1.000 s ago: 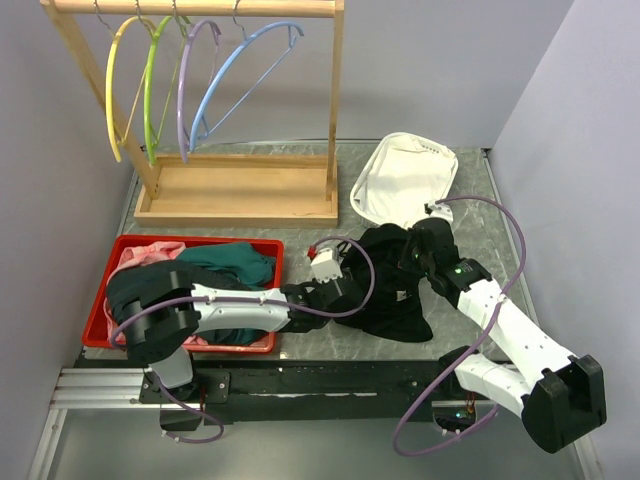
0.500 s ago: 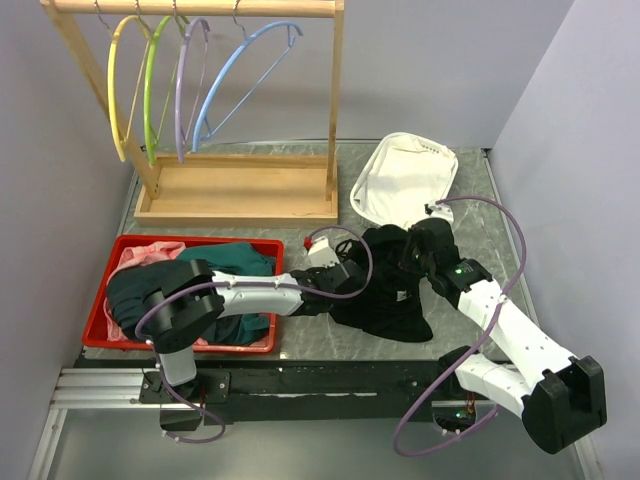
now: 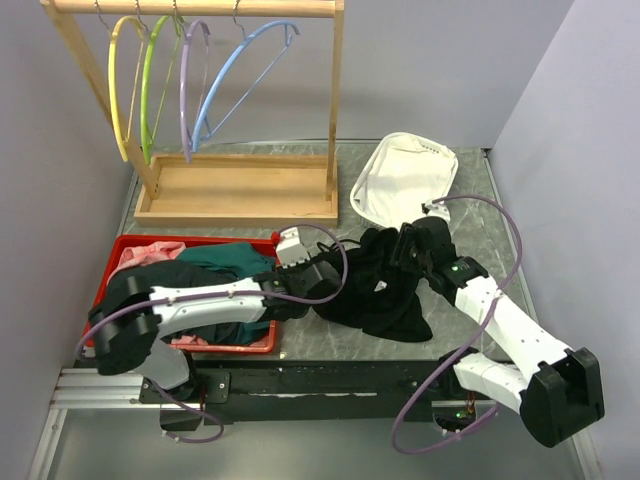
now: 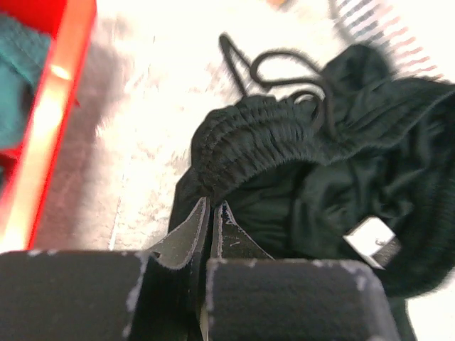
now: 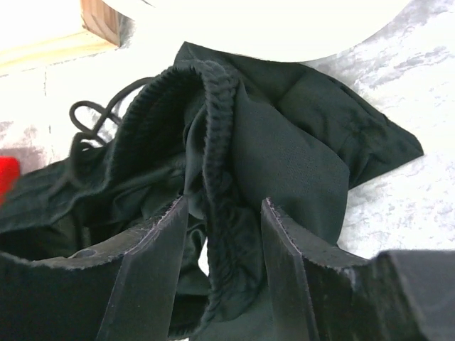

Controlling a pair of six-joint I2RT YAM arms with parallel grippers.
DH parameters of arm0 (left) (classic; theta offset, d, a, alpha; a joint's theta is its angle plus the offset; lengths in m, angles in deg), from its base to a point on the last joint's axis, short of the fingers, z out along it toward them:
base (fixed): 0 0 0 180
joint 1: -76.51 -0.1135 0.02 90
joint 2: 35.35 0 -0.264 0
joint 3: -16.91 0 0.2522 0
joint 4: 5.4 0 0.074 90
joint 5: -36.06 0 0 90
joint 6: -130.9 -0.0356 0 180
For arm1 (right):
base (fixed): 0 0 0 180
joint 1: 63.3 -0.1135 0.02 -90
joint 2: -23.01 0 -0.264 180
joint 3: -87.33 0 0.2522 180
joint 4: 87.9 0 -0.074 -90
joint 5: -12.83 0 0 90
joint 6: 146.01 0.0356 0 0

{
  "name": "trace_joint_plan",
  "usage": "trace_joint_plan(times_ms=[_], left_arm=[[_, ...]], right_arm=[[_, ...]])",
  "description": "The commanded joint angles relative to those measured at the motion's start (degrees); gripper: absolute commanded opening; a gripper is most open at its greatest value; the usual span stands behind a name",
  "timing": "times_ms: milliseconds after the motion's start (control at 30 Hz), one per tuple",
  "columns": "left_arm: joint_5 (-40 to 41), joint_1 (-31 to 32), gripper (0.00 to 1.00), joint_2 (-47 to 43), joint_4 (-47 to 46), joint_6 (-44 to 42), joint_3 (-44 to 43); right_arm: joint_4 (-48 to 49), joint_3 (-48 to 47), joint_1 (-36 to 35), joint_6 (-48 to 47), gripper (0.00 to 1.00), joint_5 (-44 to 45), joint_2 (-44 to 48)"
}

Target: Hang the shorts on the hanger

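The fold of the waistband runs unpinched between the open fingers. My right gripper needs to move outward along that fold onto the bunched bend at its far end [image 3: 389, 240] [image 5: 215, 79] and close.
The black shorts [image 3: 375, 290] lie crumpled on the table between my two arms. My left gripper [image 3: 328, 283] is shut on the ribbed waistband [image 4: 234, 135], its fingertips [image 4: 212, 207] pressed together on the fabric. The drawstring [image 4: 274, 67] loops loose beyond it. My right gripper [image 3: 400, 252] is open at the shorts' far right side. In the right wrist view the right gripper [image 5: 222, 207] has its jaws apart, and the waistband ridge [image 5: 217, 114] runs between them without being pinched. The light blue hanger [image 3: 245, 70] hangs from the wooden rack's rail at the back left, far from both grippers.
The red bin [image 3: 100, 300] at the left holds a teal garment [image 3: 235, 262] and a pink one [image 3: 145, 252]. A white cloth [image 3: 405, 180] lies behind the shorts. The wooden rack [image 3: 235, 190] also carries yellow, green and lilac hangers [image 3: 185, 80].
My left gripper closed on the shorts' waistband and drew back to the left, dragging the shorts that way. My right gripper opened and released the fabric.
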Motion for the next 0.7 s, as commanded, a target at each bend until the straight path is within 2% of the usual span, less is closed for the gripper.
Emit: trace_joint_plan(times_ms=[0,133,333,533,633,667], left_arm=[[4.94,0.07,0.01,-5.02,-0.07,-7.46,0.58],[4.85,0.07,0.01,-5.55,0.27,-8.96,0.23],[4.5,0.07,0.01,-5.81,0.72,-9.39,-0.56],[5.38,-0.02,0.01,-6.51,3.43,-9.83,-1.88],[5.99,-0.02,0.01,-8.0,5.11,-10.36,-3.37],[5.82,-0.02,0.01,-8.53,5.2,-11.84,-3.81]], right_arm=[[3.22,-0.16,0.4,-0.47,0.54,-1.01,-2.16],[3.57,-2.96,0.31,-1.44,0.54,-0.4,-5.24],[2.52,-8.14,0.31,-2.31,0.46,5.38,-12.0],[1.73,-12.01,0.22,-2.58,0.42,8.92,-14.03],[0.32,-14.57,0.31,-2.84,0.26,8.04,-15.35],[-0.03,-15.09,0.31,-2.93,0.14,7.34,-15.52]])
